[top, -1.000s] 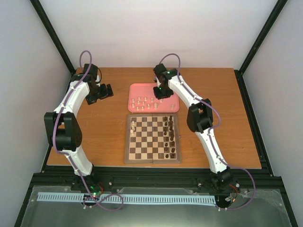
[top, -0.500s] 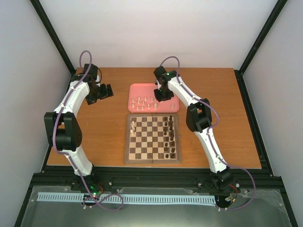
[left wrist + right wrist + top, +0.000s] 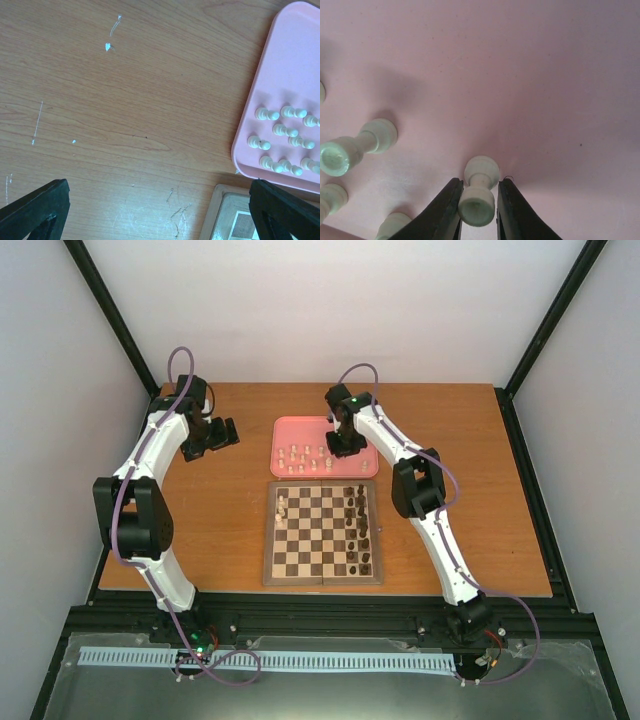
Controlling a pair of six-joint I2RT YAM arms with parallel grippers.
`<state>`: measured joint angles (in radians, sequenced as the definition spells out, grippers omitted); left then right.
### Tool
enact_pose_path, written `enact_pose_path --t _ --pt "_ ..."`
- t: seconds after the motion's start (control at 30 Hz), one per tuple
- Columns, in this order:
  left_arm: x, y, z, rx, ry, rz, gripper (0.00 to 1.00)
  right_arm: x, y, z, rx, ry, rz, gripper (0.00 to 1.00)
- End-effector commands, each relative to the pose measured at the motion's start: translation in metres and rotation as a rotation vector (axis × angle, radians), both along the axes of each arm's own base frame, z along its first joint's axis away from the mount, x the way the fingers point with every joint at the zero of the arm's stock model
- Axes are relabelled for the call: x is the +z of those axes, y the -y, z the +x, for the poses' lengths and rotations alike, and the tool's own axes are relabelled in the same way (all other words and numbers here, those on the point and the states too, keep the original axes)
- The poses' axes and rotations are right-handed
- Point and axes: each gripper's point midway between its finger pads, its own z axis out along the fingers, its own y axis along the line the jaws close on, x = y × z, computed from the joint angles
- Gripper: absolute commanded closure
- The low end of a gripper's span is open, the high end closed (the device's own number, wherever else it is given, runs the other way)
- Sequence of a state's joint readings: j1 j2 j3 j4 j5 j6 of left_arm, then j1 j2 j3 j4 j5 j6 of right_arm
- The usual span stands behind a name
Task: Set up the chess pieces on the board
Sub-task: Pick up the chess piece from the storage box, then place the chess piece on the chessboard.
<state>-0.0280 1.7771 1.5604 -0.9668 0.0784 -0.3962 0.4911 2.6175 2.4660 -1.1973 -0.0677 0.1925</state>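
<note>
My right gripper lifts back and to the left in the top view next, then lowers to release on the board's far corner square (image 3: 281, 492), since it's empty.
My right gripper (image 3: 345, 448) is down in the pink tray (image 3: 300, 427). In the right wrist view it (image 3: 480, 183) is shut on one cream chess piece (image 3: 478, 204) that stands upright on the tray floor (image 3: 530, 75), its head pinched between the black fingers (image 3: 445, 210). More cream chess pieces (image 3: 300, 455) stand to the left in the tray, and a few are on the board (image 3: 270, 540) at its left edge. My left gripper (image 3: 222, 433) hangs open over bare table left of the tray, holding nothing.
Dark brown pieces (image 3: 361, 530) fill the board's right columns. In the left wrist view the open gripper (image 3: 160, 220) looks down on scratched table, with the tray (image 3: 280, 75), its cream pieces (image 3: 285, 131) and a board corner (image 3: 220, 210) at the right.
The right wrist has shifted slightly over the tray's right part. The left arm has not moved.
</note>
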Motion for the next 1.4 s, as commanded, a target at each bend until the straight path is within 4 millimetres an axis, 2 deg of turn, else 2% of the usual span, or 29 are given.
enact_pose_path --t 0.0,0.17,0.27,0.47,0.7,0.8,0.9,1.03,1.13,1.23,1.37 --pt "0.018 -0.001 0.004 -0.003 0.035 0.006 0.00 0.009 0.000 0.011 -0.012 0.037 0.020 0.80" --pt "0.017 0.000 0.007 -0.003 0.035 0.003 0.00 0.014 0.000 0.011 -0.006 0.045 0.020 0.90" --pt "0.018 0.000 0.008 -0.003 0.037 0.003 0.00 0.024 0.002 0.016 -0.004 0.077 0.013 0.92" --pt "0.019 -0.001 0.009 -0.003 0.041 0.002 0.00 0.072 0.005 0.025 -0.001 0.187 0.022 0.94" --pt "0.020 0.000 0.009 -0.005 0.042 0.001 0.00 0.124 -0.001 0.019 0.017 0.252 0.094 0.94" --pt "0.020 0.000 0.009 -0.004 0.045 0.000 0.00 0.145 -0.009 0.012 0.040 0.275 0.135 0.94" --pt "0.020 -0.001 0.009 -0.004 0.046 0.004 0.00 0.166 -0.026 -0.003 0.078 0.285 0.186 0.94" --pt "0.020 -0.001 0.008 -0.003 0.047 0.007 0.00 0.176 -0.064 -0.038 0.163 0.255 0.243 0.94" --pt "0.020 -0.001 0.008 -0.004 0.047 0.005 0.00 0.172 -0.097 -0.070 0.245 0.213 0.266 0.94" --pt "0.019 -0.001 0.008 -0.004 0.046 0.002 0.00 0.166 -0.122 -0.092 0.303 0.186 0.283 0.94" --pt "0.018 -0.001 0.006 -0.002 0.044 0.001 0.00 0.147 -0.140 -0.117 0.358 0.135 0.266 0.94"
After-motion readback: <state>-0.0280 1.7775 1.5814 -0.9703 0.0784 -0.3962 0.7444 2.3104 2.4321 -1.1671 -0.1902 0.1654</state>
